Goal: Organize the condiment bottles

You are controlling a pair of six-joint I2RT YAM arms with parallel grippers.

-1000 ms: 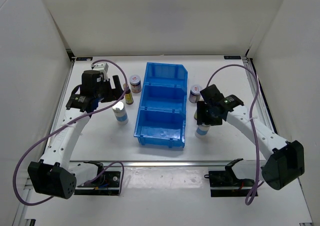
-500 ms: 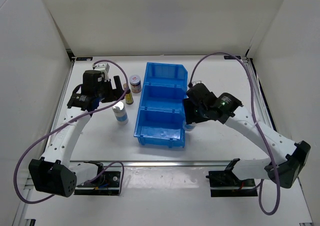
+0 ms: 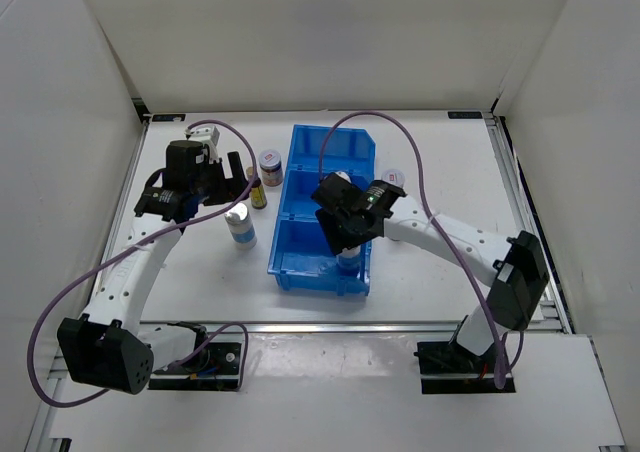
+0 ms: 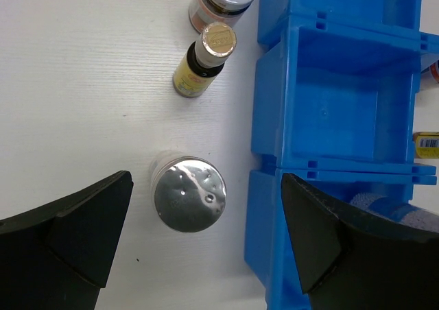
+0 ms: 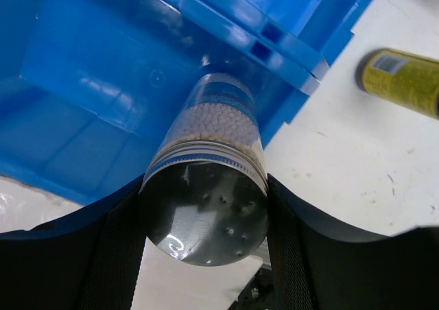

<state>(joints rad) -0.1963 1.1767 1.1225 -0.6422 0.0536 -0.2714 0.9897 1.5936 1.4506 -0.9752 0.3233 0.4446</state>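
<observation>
The silver cap of the standing white bottle [image 3: 237,214] is below my left gripper, between its open fingers. My left gripper needs to lower its fingers around the cap next and close.
My right gripper [image 3: 346,240] is shut on a white bottle with a silver cap [image 5: 208,207] and holds it tilted in the near compartment of the blue bin [image 3: 300,212]. My left gripper [image 4: 206,181] is open above the second white silver-capped bottle [image 4: 188,195], which stands on the table [image 3: 239,224] left of the bin. A slim dark bottle with a yellow label [image 4: 204,57] and a squat jar [image 4: 223,0] stand behind it. A second squat jar [image 3: 392,178] stands right of the bin. A second slim bottle [image 5: 403,81] stands upright right of the bin.
The bin [image 4: 329,114] has three compartments in a row; the middle and far ones hold no bottles. White walls enclose the table on three sides. A metal rail runs along the near edge [image 3: 330,325].
My right arm has carried the white bottle from the table right of the bin leftward to the near compartment. The left arm has barely moved.
</observation>
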